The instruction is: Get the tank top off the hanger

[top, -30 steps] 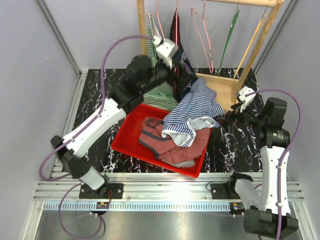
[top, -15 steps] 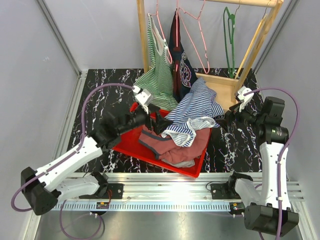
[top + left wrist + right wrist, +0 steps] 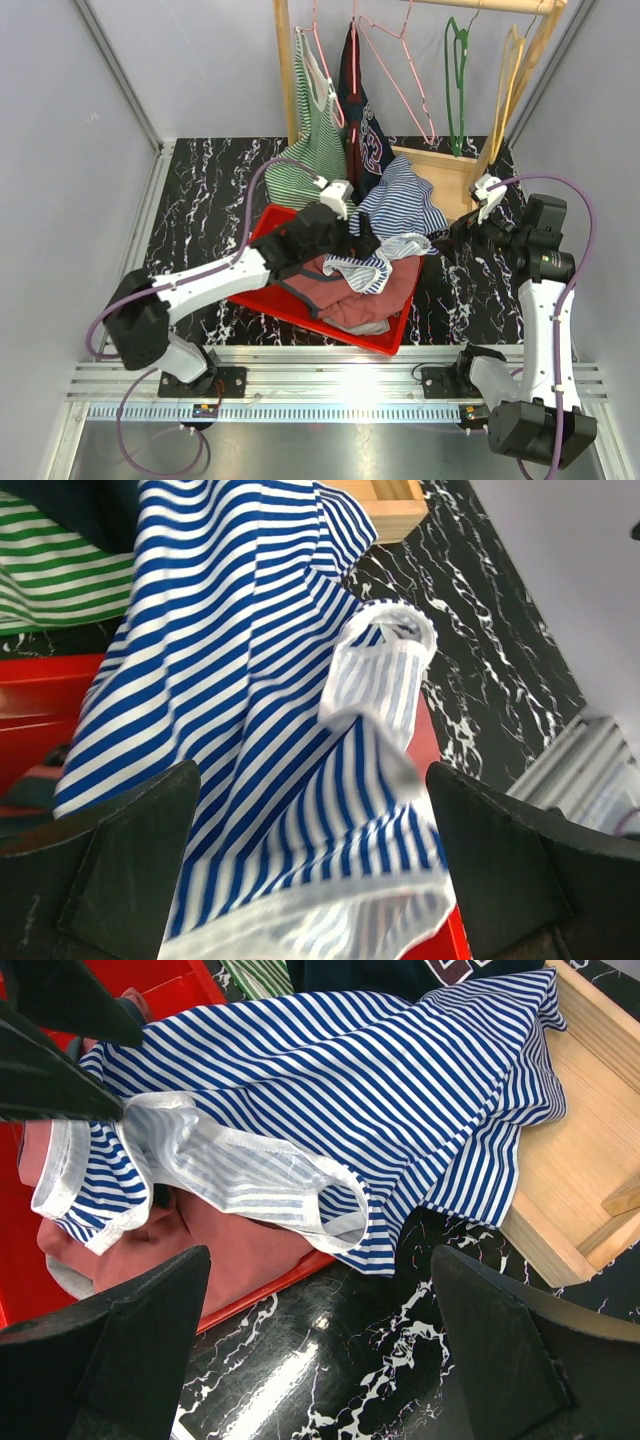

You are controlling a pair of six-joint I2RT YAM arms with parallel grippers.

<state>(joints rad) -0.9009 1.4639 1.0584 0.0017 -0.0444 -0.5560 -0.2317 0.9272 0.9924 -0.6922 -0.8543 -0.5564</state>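
The raised white-trimmed fold of the blue-and-white striped top (image 3: pixel 380 256) (image 3: pixel 378 744) lies below my left gripper and stands up to pinch. The left gripper lowers its open fingers around that fold next.
A blue-and-white striped tank top (image 3: pixel 402 205) lies off any hanger, draped from the wooden rack base into the red tray (image 3: pixel 258 292). It also shows in the left wrist view (image 3: pixel 250 680) and the right wrist view (image 3: pixel 380 1070). A green striped tank top (image 3: pixel 315 150) and a navy top (image 3: pixel 360 130) hang on hangers on the rack. My left gripper (image 3: pixel 362 242) is open and empty just above the blue striped top's white-trimmed edge (image 3: pixel 320 880). My right gripper (image 3: pixel 452 234) is open and empty over the black marble table (image 3: pixel 320 1360), right of the top.
Empty pink (image 3: pixel 395 70), green (image 3: pixel 455 80) and yellow (image 3: pixel 510 80) hangers hang on the wooden rail. The rack's wooden base (image 3: pixel 440 170) is at the back right. A dusty-pink garment (image 3: pixel 350 300) fills the tray. Grey walls close both sides.
My left arm came down from the rack to the tray, then moved right over the blue striped top. The empty hangers have swung along the rail. The right arm barely moved.
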